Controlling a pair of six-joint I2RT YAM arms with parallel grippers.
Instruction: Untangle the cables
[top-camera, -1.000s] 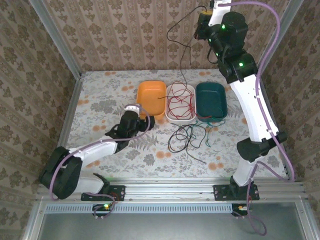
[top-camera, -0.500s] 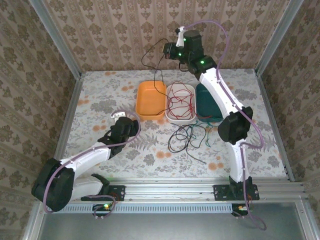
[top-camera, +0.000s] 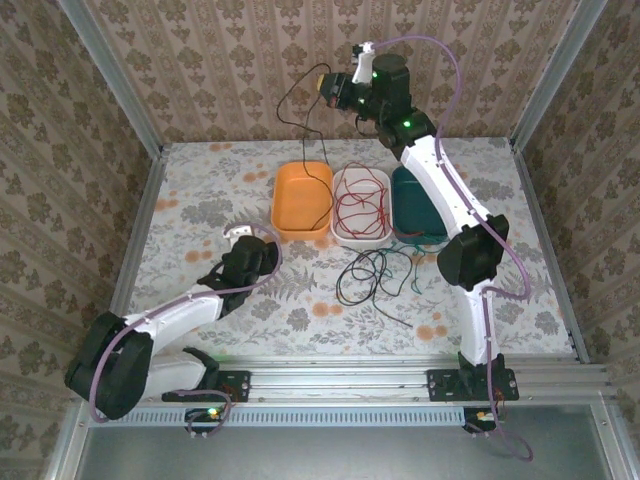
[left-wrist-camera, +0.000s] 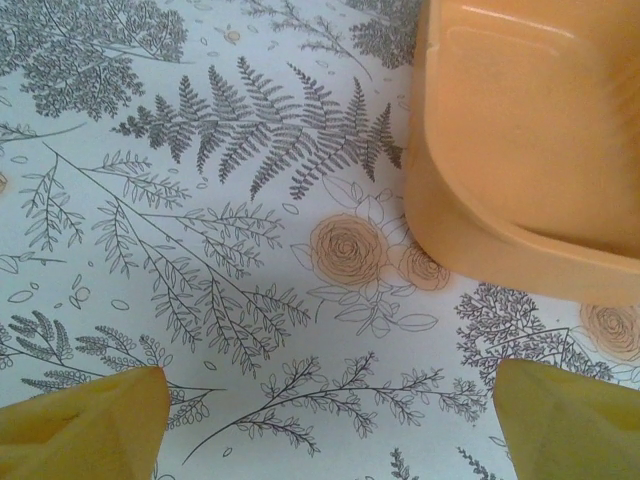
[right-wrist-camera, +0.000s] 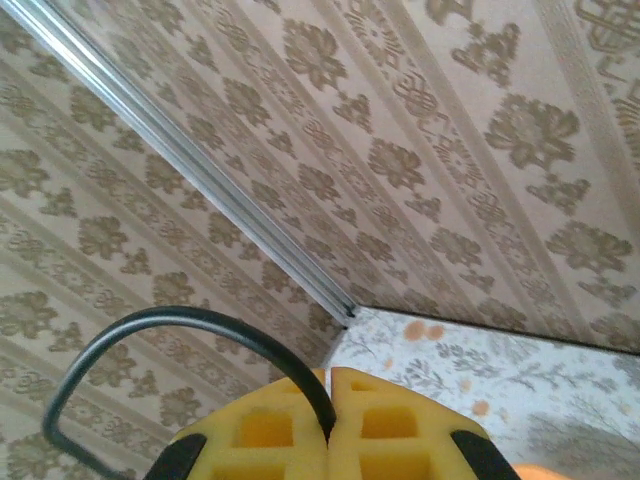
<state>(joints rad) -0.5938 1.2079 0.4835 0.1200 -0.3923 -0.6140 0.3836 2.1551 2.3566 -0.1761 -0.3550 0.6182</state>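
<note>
I next need to lower the black cable in my right gripper into the orange tray (top-camera: 285, 205) below and let it go, because the hanging part of the black cable already trails inside there.
High at the back wall, my right gripper (top-camera: 325, 90) is shut on a black cable (top-camera: 283, 110). The strand loops out to the left, then hangs down over the orange tray (top-camera: 285, 205). In the right wrist view the yellow pads (right-wrist-camera: 400, 425) pinch that black cable (right-wrist-camera: 180, 318) at the right gripper (right-wrist-camera: 330, 400). Red cables (top-camera: 362, 200) lie coiled in the white tray (top-camera: 360, 240). A tangle of black and dark green cables (top-camera: 375, 272) rests on the table in front of the trays. My left gripper (top-camera: 243, 238) is open and empty, low over the table left of the orange tray (left-wrist-camera: 530, 130).
A teal tray (top-camera: 420, 200) sits right of the white one. The three trays stand side by side at mid table. Patterned walls and metal frame posts (top-camera: 110, 75) close in the back and sides. The left fingertips (left-wrist-camera: 80, 430) hover over bare floral cloth.
My right arm has swung from the far right to the left with the black cable, carrying it from above the white tray to above the orange one. The left gripper drew back slightly left.
</note>
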